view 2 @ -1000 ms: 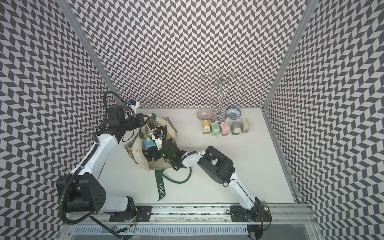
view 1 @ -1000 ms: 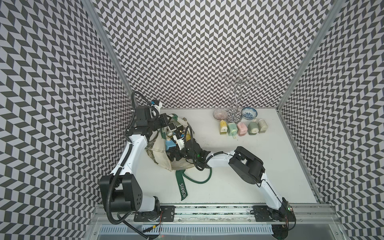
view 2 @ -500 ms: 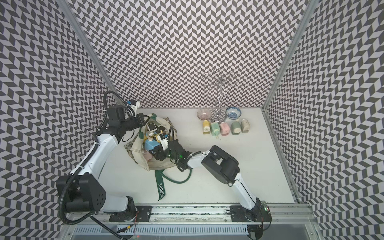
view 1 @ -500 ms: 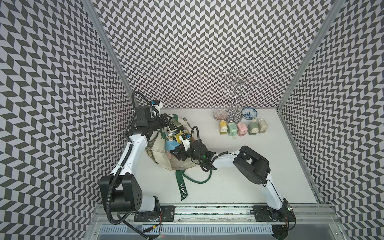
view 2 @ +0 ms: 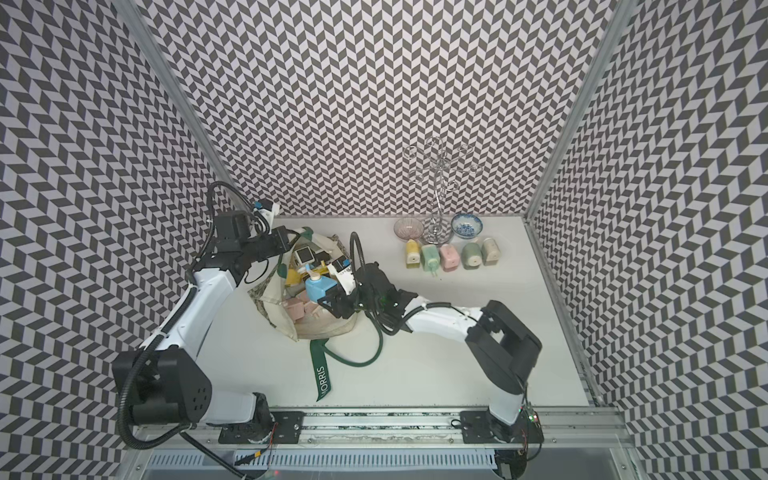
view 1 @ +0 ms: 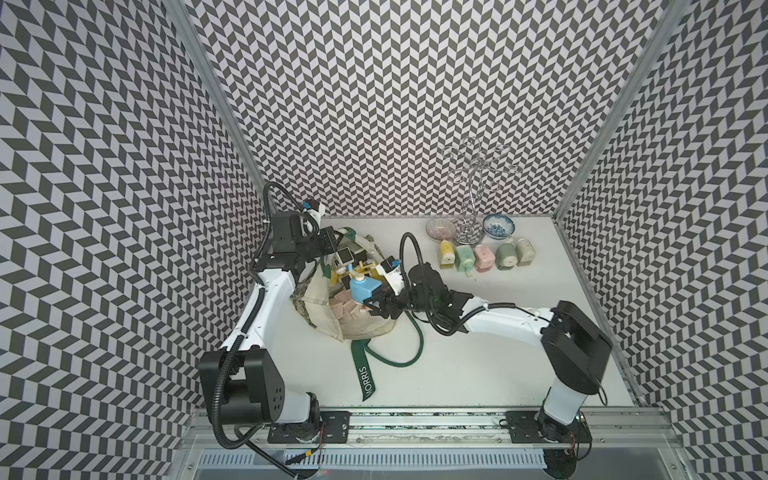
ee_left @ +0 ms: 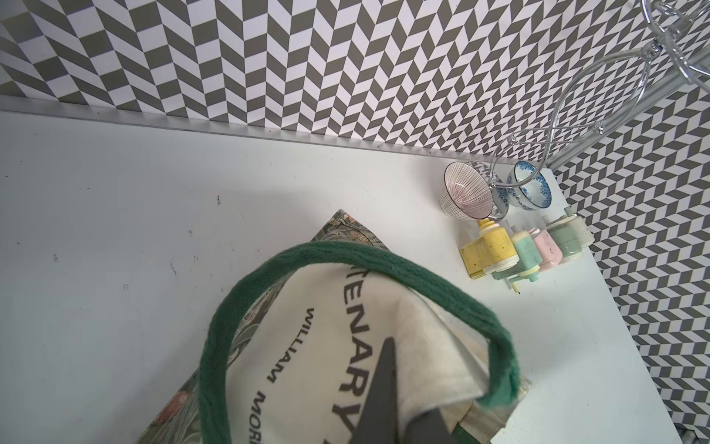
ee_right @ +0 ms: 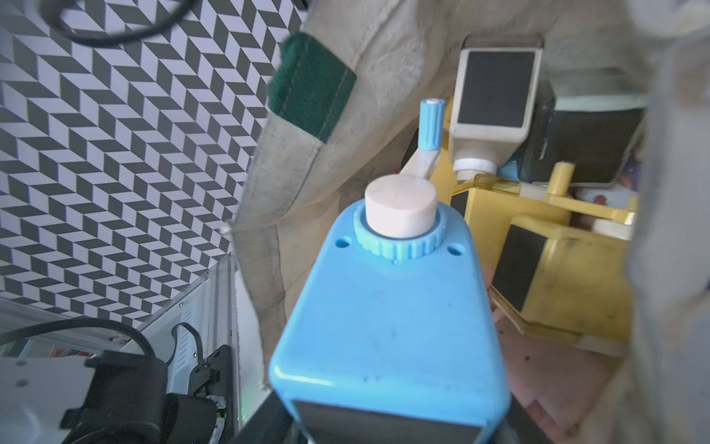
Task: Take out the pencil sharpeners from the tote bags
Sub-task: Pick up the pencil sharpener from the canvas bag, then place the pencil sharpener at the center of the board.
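My right gripper moves outward next, then down, and releases the blue sharpener on the tabletop (view 2: pixel 393 256) beside the row's yellow one, bare outward and below.
The cream tote bag (view 1: pixel 361 324) (view 2: pixel 328 326) lies open at the table's left, with dark green straps. My left gripper (view 1: pixel 328 245) (ee_left: pixel 403 388) is shut on the fabric of its far rim and holds the mouth up. My right gripper (view 1: pixel 374 305) (view 2: pixel 332 301) is shut on a blue pencil sharpener (view 1: pixel 363 287) (ee_right: pixel 392 307), held over the bag's mouth with its crank pointing away. Yellow (view 1: pixel 349 274), pink (view 1: pixel 345 309) and beige (view 1: pixel 345 256) sharpeners lie inside the bag. Several more sharpeners (view 1: pixel 483 257) (ee_left: pixel 495 250) stand in a row at the back right.
Two small patterned bowls (view 1: pixel 440 227) (view 1: pixel 498 226) and a wire stand (view 1: pixel 471 199) stand behind the row, against the back wall. A green strap lettered MORRIS (view 1: pixel 365 378) trails toward the front edge. Patterned walls close in three sides.
My right gripper has shut on the blue sharpener and drawn back to the right, carrying it up out of the bag's mouth. The left arm has stayed put.
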Controlling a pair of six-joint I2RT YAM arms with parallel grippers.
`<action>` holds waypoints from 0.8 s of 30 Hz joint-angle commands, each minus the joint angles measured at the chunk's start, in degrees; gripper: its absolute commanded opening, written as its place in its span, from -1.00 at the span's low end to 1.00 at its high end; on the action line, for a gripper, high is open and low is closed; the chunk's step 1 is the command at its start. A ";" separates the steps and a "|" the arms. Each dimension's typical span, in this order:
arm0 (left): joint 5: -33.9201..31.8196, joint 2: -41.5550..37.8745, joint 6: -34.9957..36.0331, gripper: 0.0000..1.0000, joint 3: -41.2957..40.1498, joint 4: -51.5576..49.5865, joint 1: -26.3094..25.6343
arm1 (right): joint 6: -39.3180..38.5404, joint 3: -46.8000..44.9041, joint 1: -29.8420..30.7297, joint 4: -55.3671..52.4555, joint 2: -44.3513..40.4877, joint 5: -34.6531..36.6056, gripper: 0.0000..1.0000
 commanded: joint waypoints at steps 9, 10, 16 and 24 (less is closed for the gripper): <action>1.37 -2.75 0.01 -1.00 1.00 2.85 0.23 | -1.66 12.20 -11.07 -29.69 -6.16 7.51 -0.10; 1.31 -2.75 -0.03 -1.00 1.00 2.81 0.17 | -1.59 13.85 -11.89 -31.60 -4.67 7.73 -0.10; 1.30 -2.69 -0.02 -1.00 1.08 2.86 0.20 | -2.84 32.10 -14.83 -50.42 9.91 11.03 -0.09; 1.22 -2.60 -0.02 -1.00 1.00 2.77 0.16 | -4.35 50.50 -17.25 -64.28 26.01 16.70 -0.07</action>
